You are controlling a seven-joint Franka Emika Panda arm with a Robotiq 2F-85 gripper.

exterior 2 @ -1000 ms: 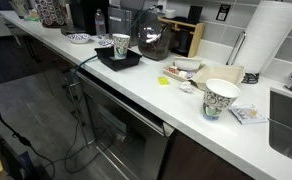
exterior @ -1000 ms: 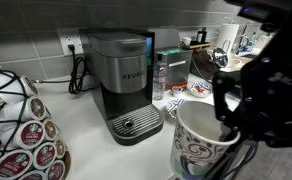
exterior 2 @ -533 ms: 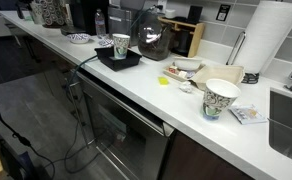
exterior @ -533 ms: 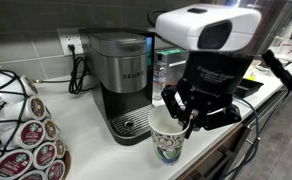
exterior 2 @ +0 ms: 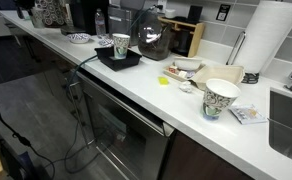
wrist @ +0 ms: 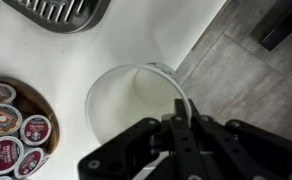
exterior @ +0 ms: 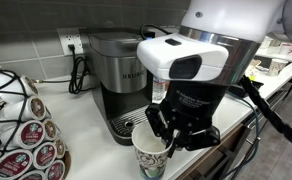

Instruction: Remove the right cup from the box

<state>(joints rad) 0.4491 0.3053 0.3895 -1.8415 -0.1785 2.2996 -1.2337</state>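
I will set the cup down on the bare counter next to the drip tray and then open my gripper.
My gripper (exterior: 172, 141) is shut on the rim of a white paper cup with dark swirls (exterior: 150, 160) and holds it upright at the counter's front edge, in front of the coffee machine. In the wrist view the fingers (wrist: 176, 116) pinch the wall of the cup (wrist: 126, 100), whose inside is plain white and empty. In an exterior view the shallow black box (exterior 2: 119, 62) sits on the counter with one patterned cup (exterior 2: 121, 44) in it; another patterned cup (exterior 2: 221, 98) stands on the counter away from it. The arm shows at the top left corner of that view.
A Keurig coffee machine (exterior: 121, 70) stands behind the held cup, its drip tray (wrist: 56, 10) close by. A rack of coffee pods (exterior: 26, 135) is beside it and also shows in the wrist view (wrist: 11, 130). The counter edge drops to the floor (wrist: 251, 80). A paper towel roll (exterior 2: 271, 40) stands near the sink.
The arm has carried the cup sideways across the counter, from beside the coffee machine to in front of it, and lower. The rest of the view with the black box has not changed.
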